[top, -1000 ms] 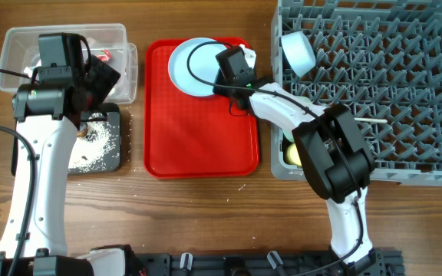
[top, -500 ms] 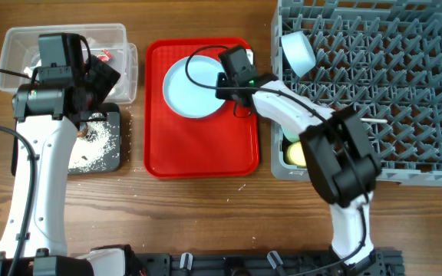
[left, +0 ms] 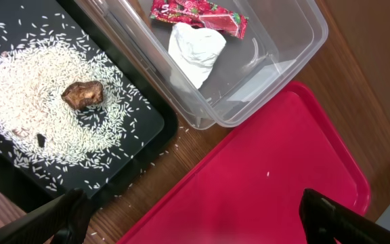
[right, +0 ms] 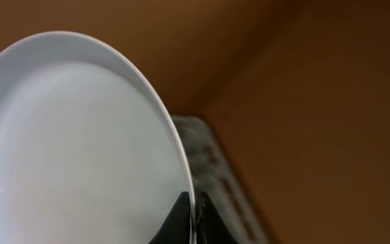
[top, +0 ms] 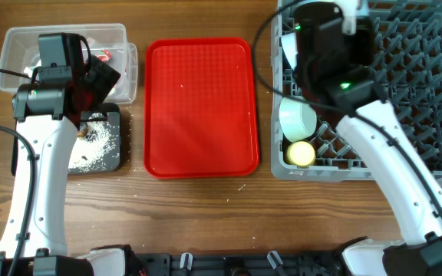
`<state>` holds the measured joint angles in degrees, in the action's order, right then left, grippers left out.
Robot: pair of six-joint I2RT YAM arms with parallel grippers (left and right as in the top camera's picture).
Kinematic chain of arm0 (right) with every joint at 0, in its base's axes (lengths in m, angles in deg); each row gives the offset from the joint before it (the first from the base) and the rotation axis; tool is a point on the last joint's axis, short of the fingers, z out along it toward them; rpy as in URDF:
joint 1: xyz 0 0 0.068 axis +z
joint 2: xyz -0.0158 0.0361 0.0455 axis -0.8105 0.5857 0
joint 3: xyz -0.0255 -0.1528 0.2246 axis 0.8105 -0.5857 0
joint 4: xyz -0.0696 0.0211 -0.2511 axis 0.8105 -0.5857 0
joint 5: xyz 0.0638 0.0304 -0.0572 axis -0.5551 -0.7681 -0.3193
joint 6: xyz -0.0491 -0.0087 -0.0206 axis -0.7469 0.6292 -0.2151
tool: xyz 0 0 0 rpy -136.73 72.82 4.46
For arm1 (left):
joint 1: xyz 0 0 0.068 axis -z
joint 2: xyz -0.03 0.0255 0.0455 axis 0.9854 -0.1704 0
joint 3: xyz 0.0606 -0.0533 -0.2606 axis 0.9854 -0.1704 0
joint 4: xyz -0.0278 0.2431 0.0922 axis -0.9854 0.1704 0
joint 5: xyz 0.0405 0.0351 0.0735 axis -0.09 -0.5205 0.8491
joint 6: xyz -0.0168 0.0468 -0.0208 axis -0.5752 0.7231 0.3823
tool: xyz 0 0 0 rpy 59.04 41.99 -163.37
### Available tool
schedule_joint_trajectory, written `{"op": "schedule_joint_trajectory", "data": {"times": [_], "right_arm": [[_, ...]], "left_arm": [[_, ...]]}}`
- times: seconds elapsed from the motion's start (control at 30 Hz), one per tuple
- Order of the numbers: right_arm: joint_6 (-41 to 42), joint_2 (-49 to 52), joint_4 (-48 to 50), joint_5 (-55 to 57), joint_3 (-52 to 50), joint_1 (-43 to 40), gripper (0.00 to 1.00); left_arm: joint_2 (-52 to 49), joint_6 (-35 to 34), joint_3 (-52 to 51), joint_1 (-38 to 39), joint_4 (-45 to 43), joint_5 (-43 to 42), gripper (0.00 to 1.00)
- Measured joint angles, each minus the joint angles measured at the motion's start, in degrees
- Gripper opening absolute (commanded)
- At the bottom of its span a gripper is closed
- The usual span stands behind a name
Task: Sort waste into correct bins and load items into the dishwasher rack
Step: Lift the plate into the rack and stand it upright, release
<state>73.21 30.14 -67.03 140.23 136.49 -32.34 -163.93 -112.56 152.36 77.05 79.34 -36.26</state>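
Observation:
The grey rack's far wires lie below my right gripper. So next, it lowers the plate point(right: 73, 149), already on edge, between those wires and releases the plate's rim.
My right gripper point(right: 193, 217) is shut on the rim of the pale blue plate point(right: 73, 149) and holds it on edge over the far left of the grey dishwasher rack point(top: 420, 92). In the overhead view the right arm point(top: 332, 46) hides most of the plate. A pale green bowl point(top: 298, 119) and a yellow cup point(top: 299, 153) sit in the rack's near left corner. My left gripper point(left: 195, 224) is open and empty above the clear tub and black tray. The clear tub point(left: 283, 61) holds a red wrapper point(left: 198, 13) and white tissue point(left: 195, 44). The black tray point(left: 141, 129) holds rice point(left: 26, 74) and a brown scrap point(left: 82, 93).
The flat red serving tray point(top: 202, 107) lies between the bins and the rack with nothing on it. A few rice grains lie on the wood beside the black tray point(top: 110, 153). The left arm point(top: 52, 100) hangs over the bins.
My right gripper lifted the plate off the red tray and carried it right, over the rack. The red tray is now bare. The left arm has not moved.

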Motion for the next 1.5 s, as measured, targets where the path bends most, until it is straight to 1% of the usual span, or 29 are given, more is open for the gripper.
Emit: {"op": "schedule_joint_trajectory", "data": {"times": [0.1,0.23,0.4,0.63,0.67,0.7,0.77,0.83,0.87,0.97,1.07,1.17,1.23,1.3,1.33,1.37,1.43,1.5], "right_arm": [[-6.86,0.0,-0.92,2.36,-0.2,-4.33,0.04],[-13.97,0.2,-3.23,-0.13,-0.52,-7.5,0.04],[-16.63,3.32,-3.82,-4.81,-0.55,-7.5,0.04],[-17.44,13.53,-0.07,-6.78,-0.79,-8.63,0.05],[-17.44,14.32,0.76,-6.82,-0.83,-8.96,0.16],[-17.35,14.93,1.84,-6.88,-0.83,-9.27,0.5],[-17.49,15.34,2.91,-7.61,-0.85,-9.38,0.86],[-16.68,15.5,4.79,-8.72,-0.85,-9.38,0.98],[-15.87,15.5,5.46,-9.2,-0.85,-9.38,1.0],[-11.93,15.34,5.88,-9.81,-0.85,-9.38,1.0],[-9.44,12.9,5.33,-10.56,-0.9,-9.38,1.0],[-5.44,2.19,-0.79,-14.88,-0.9,-8.81,1.0],[-3.52,-4.37,-5.7,-21.86,-0.87,-7.91,1.0],[-1.66,-11.06,-10.38,-34.05,-0.85,-7.13,1.0],[-0.83,-12.79,-11.63,-38.49,-0.81,-7.1,1.0],[0.9,-14.99,-14.93,-46.21,-0.83,-7.1,1.0],[4.31,-16.5,-17.84,-55.65,-0.83,-7.1,1.0],[6.8,-16.76,-19.12,-60.02,-0.83,-7.1,1.0]], "left_arm": [[0.0,0.0,0.0,0.0,0.0,0.0,1.0],[0.0,0.0,0.0,0.0,-0.02,0.0,1.0],[0.0,0.0,0.0,0.0,0.0,0.0,1.0],[0.0,0.0,0.0,0.0,0.0,0.0,1.0],[0.0,0.0,0.0,0.0,-0.02,0.0,1.0],[0.0,0.0,0.0,0.0,-0.02,0.0,1.0],[0.0,0.0,0.0,0.0,0.02,0.0,1.0],[0.0,0.0,0.0,0.0,-0.02,0.0,1.0],[0.0,0.0,0.0,0.0,0.0,0.0,1.0],[0.0,0.0,0.0,0.0,0.0,0.0,1.0],[0.0,0.0,0.0,0.0,-0.02,0.0,1.0],[0.0,0.0,0.0,0.0,0.11,0.0,1.0],[0.0,0.0,0.0,0.0,0.0,0.0,1.0],[0.0,0.0,0.0,0.0,-0.02,0.0,1.0],[0.0,0.0,0.0,0.0,0.0,0.0,1.0],[0.0,0.0,0.0,0.0,-0.04,0.0,1.0],[0.0,0.0,0.0,0.0,0.0,0.0,1.0],[0.0,0.0,0.0,0.0,0.0,0.0,1.0]]}}
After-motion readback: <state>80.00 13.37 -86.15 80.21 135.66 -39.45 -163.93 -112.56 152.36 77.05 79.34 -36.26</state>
